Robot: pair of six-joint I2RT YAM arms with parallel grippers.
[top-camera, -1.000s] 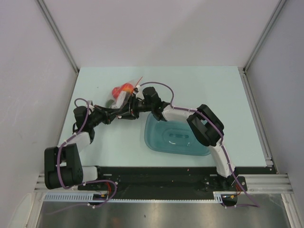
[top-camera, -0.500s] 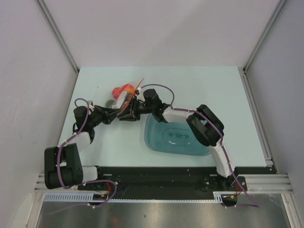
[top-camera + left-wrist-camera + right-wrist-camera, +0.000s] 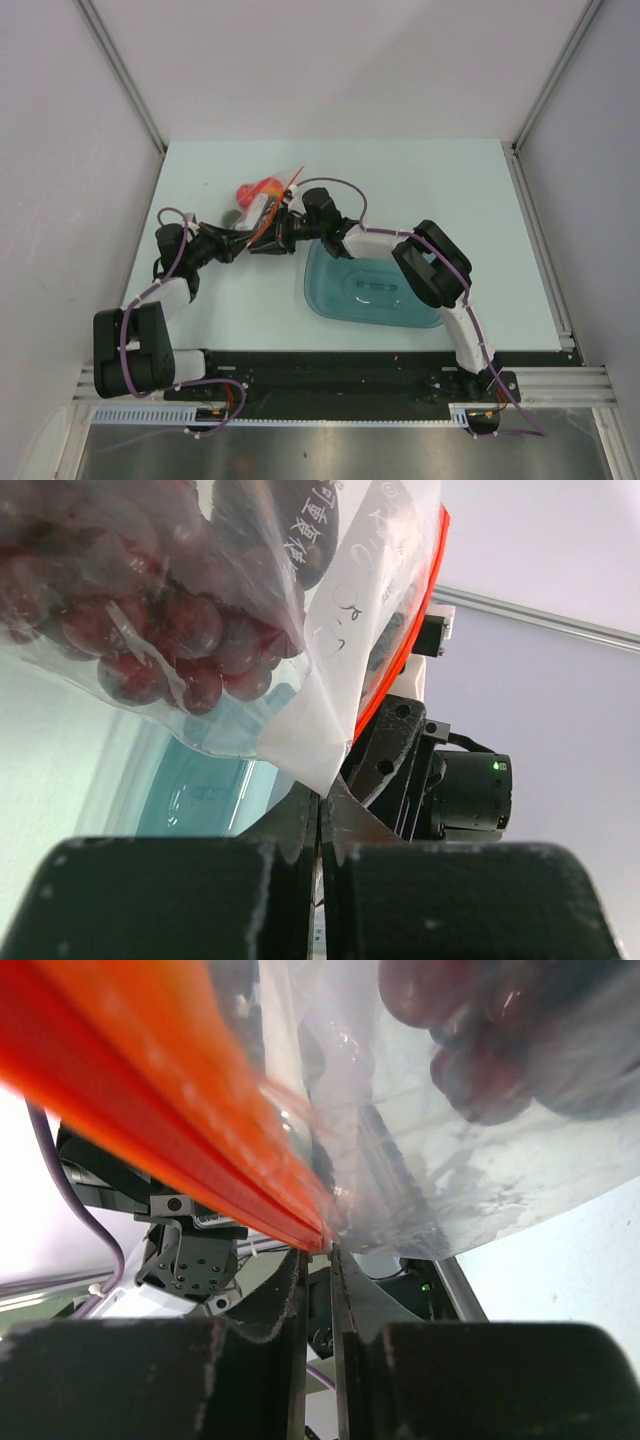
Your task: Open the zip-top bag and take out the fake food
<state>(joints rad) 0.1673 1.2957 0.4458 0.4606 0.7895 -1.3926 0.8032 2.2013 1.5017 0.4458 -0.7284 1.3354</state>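
Note:
My right gripper moves outward along the zip strip next and releases at its far end (image 3: 300,170), which lies outward of it, as my left gripper holds the bag's corner.
The zip-top bag (image 3: 264,196) hangs above the table at back left, held up between both arms. Its orange-red zip strip (image 3: 170,1090) runs down to my right gripper (image 3: 318,1250). That gripper's jaws have closed to a thin slit, pinching the strip's end at their tips. My left gripper (image 3: 322,798) is shut on the bag's lower white corner (image 3: 315,750). Fake food fills the bag: dark-red grapes (image 3: 170,630) and a red round fruit (image 3: 244,191). A dark piece (image 3: 290,520) sits higher up.
A teal translucent tub (image 3: 370,290) lies on the pale table (image 3: 450,190) just right of the grippers, under the right forearm (image 3: 375,240). The left arm's elbow (image 3: 170,240) stands near the table's left edge. Grey walls enclose the back and both sides.
The right gripper's jaws have narrowed onto the bag's zip strip and shifted slightly to the front. The left gripper has stayed shut on the bag's corner.

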